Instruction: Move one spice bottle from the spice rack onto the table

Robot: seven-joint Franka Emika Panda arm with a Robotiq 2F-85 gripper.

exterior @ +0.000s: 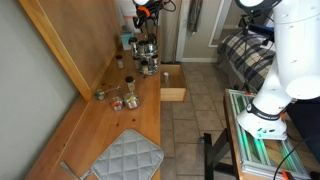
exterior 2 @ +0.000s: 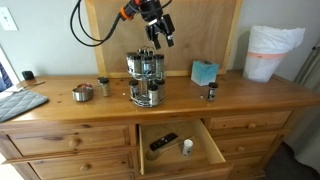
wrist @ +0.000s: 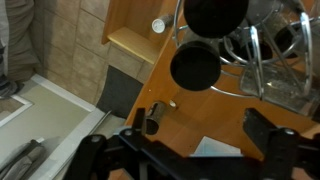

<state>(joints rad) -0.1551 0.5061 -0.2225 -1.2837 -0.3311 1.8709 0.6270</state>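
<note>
My gripper moves over the rack's top next, toward the wooden panel and down onto a jar, since its fingers frame a small spice bottle and the edge of a teal box beside the rack.
The silvery spice rack stands on the wooden table and holds several small glass jars; it shows in both exterior views. My gripper hangs open and empty just above the rack's top, slightly to one side, touching nothing. In the wrist view the open fingers frame a small spice bottle and the edge of a teal box on the table. Two dark round jar caps and the rack's wire fill the top right. Another spice bottle stands on the table away from the rack.
A drawer under the table stands open with small items inside. A teal box and a small dark bottle stand beside the rack. A metal dish, a grey quilted mat and a white bin are also here.
</note>
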